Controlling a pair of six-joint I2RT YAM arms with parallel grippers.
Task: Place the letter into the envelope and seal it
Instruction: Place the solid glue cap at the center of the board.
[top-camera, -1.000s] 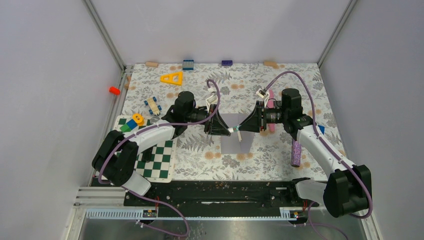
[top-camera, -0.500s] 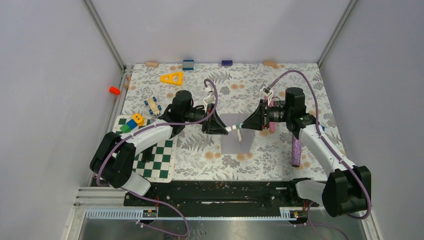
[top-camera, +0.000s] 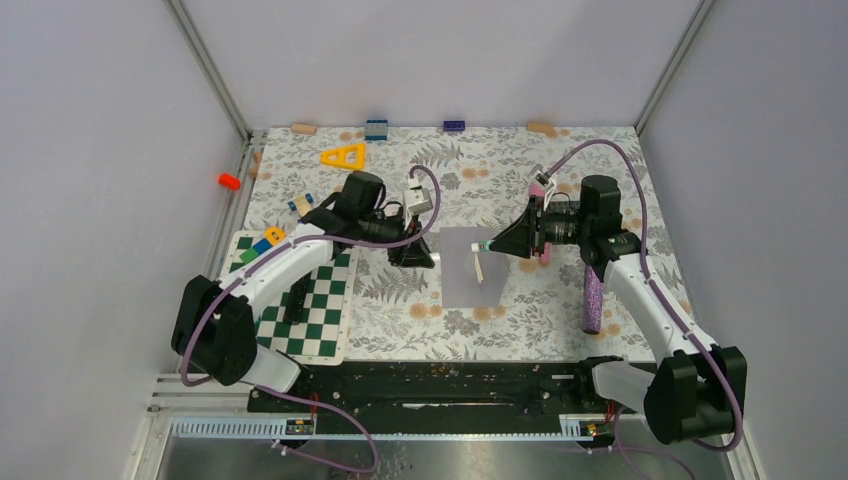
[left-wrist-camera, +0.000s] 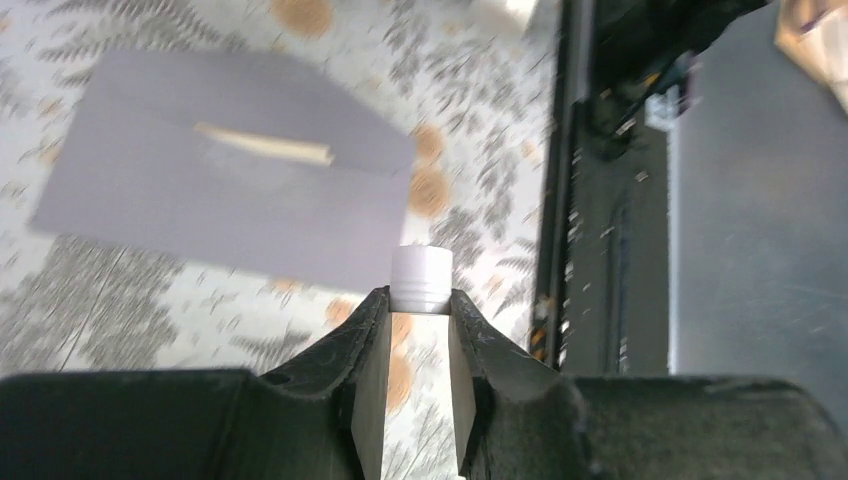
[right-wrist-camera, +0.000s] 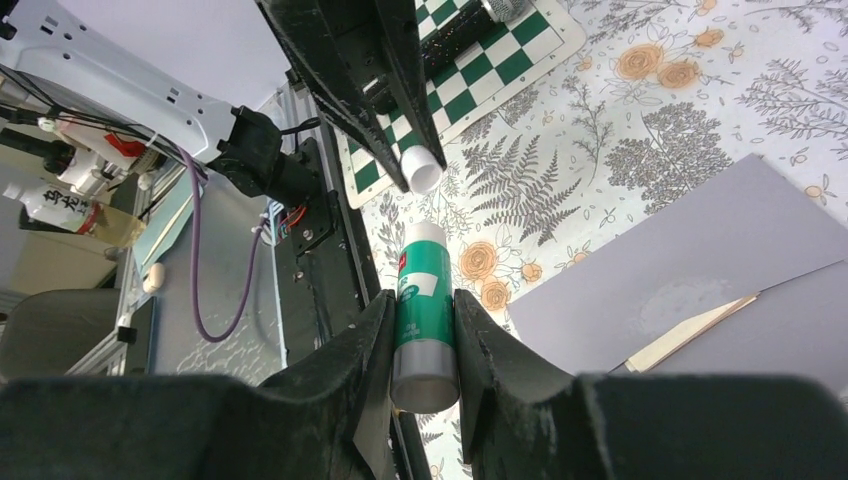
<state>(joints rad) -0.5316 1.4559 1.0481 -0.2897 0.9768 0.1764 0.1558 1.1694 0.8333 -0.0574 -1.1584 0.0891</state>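
Observation:
The glue stick's cap should stay held next while my left gripper tilts and moves down to its left in the top view, since clear mat (top-camera: 372, 272) beside the chessboard lies below there.
The grey envelope (top-camera: 470, 281) lies flat on the floral mat between the arms, also in the left wrist view (left-wrist-camera: 200, 190) and right wrist view (right-wrist-camera: 690, 265). A thin tan strip of the letter (top-camera: 479, 268) (left-wrist-camera: 265, 146) (right-wrist-camera: 690, 334) shows at its flap edge; the rest is hidden inside. My right gripper (top-camera: 494, 246) (right-wrist-camera: 422, 297) is shut on a green glue stick (right-wrist-camera: 421, 265), held above the envelope's far edge. My left gripper (top-camera: 426, 258) (left-wrist-camera: 420, 302) is shut on the stick's white cap (left-wrist-camera: 420, 279) (right-wrist-camera: 423, 168), a short gap to the left of the stick.
A green-and-white chessboard (top-camera: 322, 312) lies at the left front. A purple cylinder (top-camera: 591, 305) lies at the right. A yellow triangle (top-camera: 343, 156), coloured blocks (top-camera: 267, 243) and small bricks (top-camera: 376, 128) are scattered at the back and left. An orange piece (top-camera: 229, 181) sits off the mat.
The two grippers, which met tip to tip over the envelope, have drawn apart. The left one moved back left with the white cap; the right one shifted slightly right.

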